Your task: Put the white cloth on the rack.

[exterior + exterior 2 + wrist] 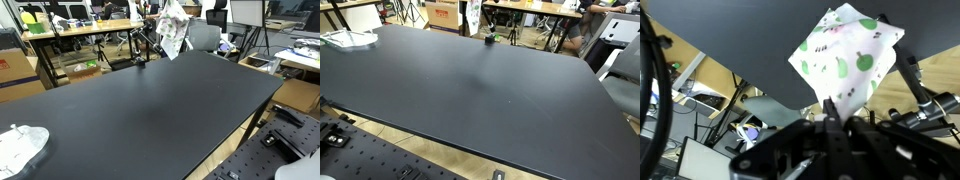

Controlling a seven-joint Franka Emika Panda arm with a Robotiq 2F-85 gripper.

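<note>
The robot's gripper will next move across over the rack's thin black arm [147,41] [911,68] and then down to release the white cloth, because the cloth hangs in the air beside the rack.
In the wrist view my gripper [830,106] is shut on a white cloth [848,58] printed with green spots, which spreads out beyond the fingers. In an exterior view this cloth [172,32] hangs in the air above the far edge of the black table [150,110]. It is just beside a thin black rack [141,47] that stands at that edge. The gripper itself is hidden by the cloth and the top of the frame there. The rack shows small in the other exterior view [490,40].
A clear plastic piece lies flat on a table corner in both exterior views [22,146] [348,38]. Desks, chairs, boxes and tripods crowd the room behind the table. A perforated metal board [380,155] lies below the table's edge.
</note>
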